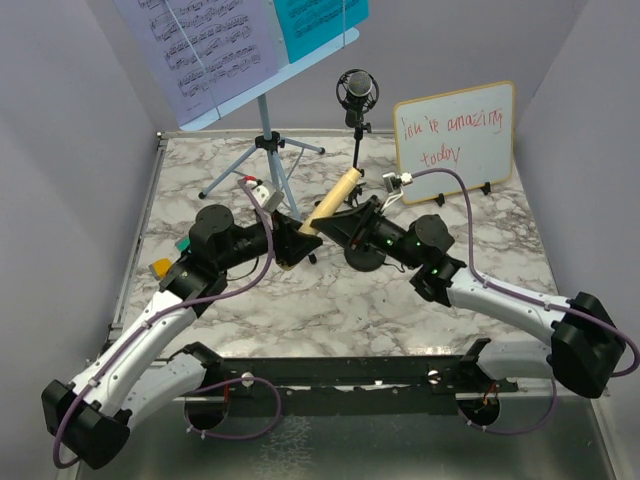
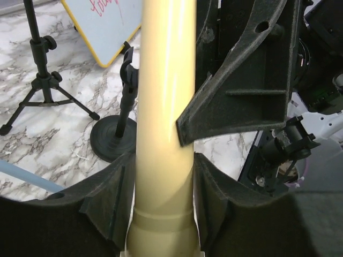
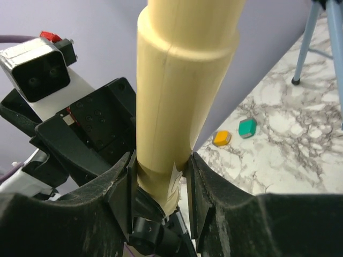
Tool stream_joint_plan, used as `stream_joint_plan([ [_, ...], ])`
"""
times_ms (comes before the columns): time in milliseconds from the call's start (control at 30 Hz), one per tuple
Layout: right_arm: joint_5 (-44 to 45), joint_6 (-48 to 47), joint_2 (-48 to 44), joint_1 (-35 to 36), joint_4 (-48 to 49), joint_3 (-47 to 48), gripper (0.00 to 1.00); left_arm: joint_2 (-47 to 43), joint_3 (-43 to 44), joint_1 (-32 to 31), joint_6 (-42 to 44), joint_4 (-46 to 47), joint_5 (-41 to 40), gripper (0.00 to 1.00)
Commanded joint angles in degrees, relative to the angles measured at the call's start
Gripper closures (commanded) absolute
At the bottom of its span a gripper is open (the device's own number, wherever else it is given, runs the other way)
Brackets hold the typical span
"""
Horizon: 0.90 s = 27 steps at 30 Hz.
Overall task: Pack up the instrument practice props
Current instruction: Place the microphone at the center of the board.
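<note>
The bare tabletop before the whiteboard lies below my right gripper and to its right in the top view, so next I will swing there, lower the microphone and release it.
The cream microphone (image 1: 330, 203) hangs tilted above the table centre, held by both grippers. My left gripper (image 1: 291, 246) is shut on its lower end; in the left wrist view (image 2: 163, 179) its jaws press both sides of the cream body (image 2: 163, 96). My right gripper (image 1: 338, 224) is shut on it higher up, and in the right wrist view (image 3: 161, 176) it clamps the cream body. The black round-base pole (image 2: 110, 140) stands apart. The black studio microphone (image 1: 357, 92) stands on its small tripod (image 2: 44, 85). The light-blue music rack (image 1: 300, 62) holds the printed music sheet (image 1: 200, 40) and the cyan sheet (image 1: 320, 20).
The yellow-framed whiteboard (image 1: 455, 130) with red writing stands at the back right. Small orange (image 1: 160, 267) and green (image 1: 183, 243) blocks lie at the left edge, also showing in the right wrist view (image 3: 222, 138). The rack's tripod legs (image 1: 240, 165) spread at the back left.
</note>
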Motion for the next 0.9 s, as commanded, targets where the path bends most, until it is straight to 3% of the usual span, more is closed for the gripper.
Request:
stream_joint_plan([
  [0,6.2,-3.13,-4.7,-0.71,-1.42,1.86,1.0,-5.46,-1.07,0.61,3.41,-2.48,-6.84,0.39],
  [167,8.74,-4.82,-8.03,-4.46,-12.69,6.9,0.99,-11.57,-2.9,1.83,4.58,-3.19,-15.93,0.22],
  [400,10.99,-5.3,-12.83,-13.76,-24.91,11.35,0.99,-16.34,-4.53,2.95,6.21,-5.83,-24.1,0.16],
  [633,7.76,0.25,-16.76,-32.78,-34.64,9.23,1.0,-21.34,-5.93,3.05,6.74,-6.9,-33.69,0.08],
  [733,3.4,6.19,-16.8,-42.63,-34.47,4.47,1.0,-22.63,-6.16,3.13,6.97,-7.13,-36.33,0.08],
  [867,0.69,10.36,-14.34,-50.76,-32.25,-2.06,1.0,-23.56,-6.01,3.14,6.43,-8.13,-41.51,0.07],
])
